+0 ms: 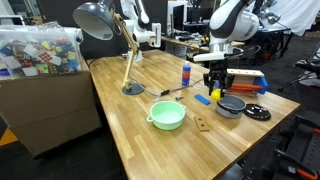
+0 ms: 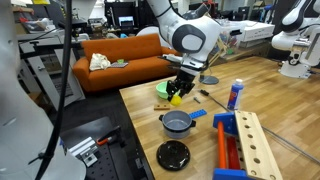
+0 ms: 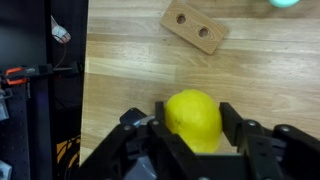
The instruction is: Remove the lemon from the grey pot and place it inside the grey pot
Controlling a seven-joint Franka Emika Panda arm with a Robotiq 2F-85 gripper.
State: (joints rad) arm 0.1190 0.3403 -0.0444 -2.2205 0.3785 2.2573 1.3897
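Observation:
The lemon (image 1: pixel 215 94) will next go toward the black disc with my gripper, which will then lower to release it, because the grey pot's empty inside is below it on that side.
My gripper (image 3: pixel 192 122) is shut on the lemon (image 3: pixel 193 118), a small bright yellow fruit held between both fingers above the wooden table. In both exterior views the lemon (image 1: pixel 215 94) (image 2: pixel 175 99) hangs in the gripper (image 1: pixel 215 88) (image 2: pixel 176 94) above the table. The grey pot (image 1: pixel 231 106) (image 2: pixel 178 123), dark with a lighter rim, stands on the table just beside and below the gripper. It looks empty in an exterior view.
A pale mint-green bowl (image 1: pixel 167 115) sits mid-table. A flat black disc (image 1: pixel 258 113) (image 2: pixel 173 155) lies near the pot. A small wooden block with two holes (image 3: pixel 193 27) (image 1: pixel 202 125), a blue bottle (image 1: pixel 186 73) (image 2: pixel 235 95), a desk lamp (image 1: pixel 132 88) and a wooden rack (image 2: pixel 245 145) stand around.

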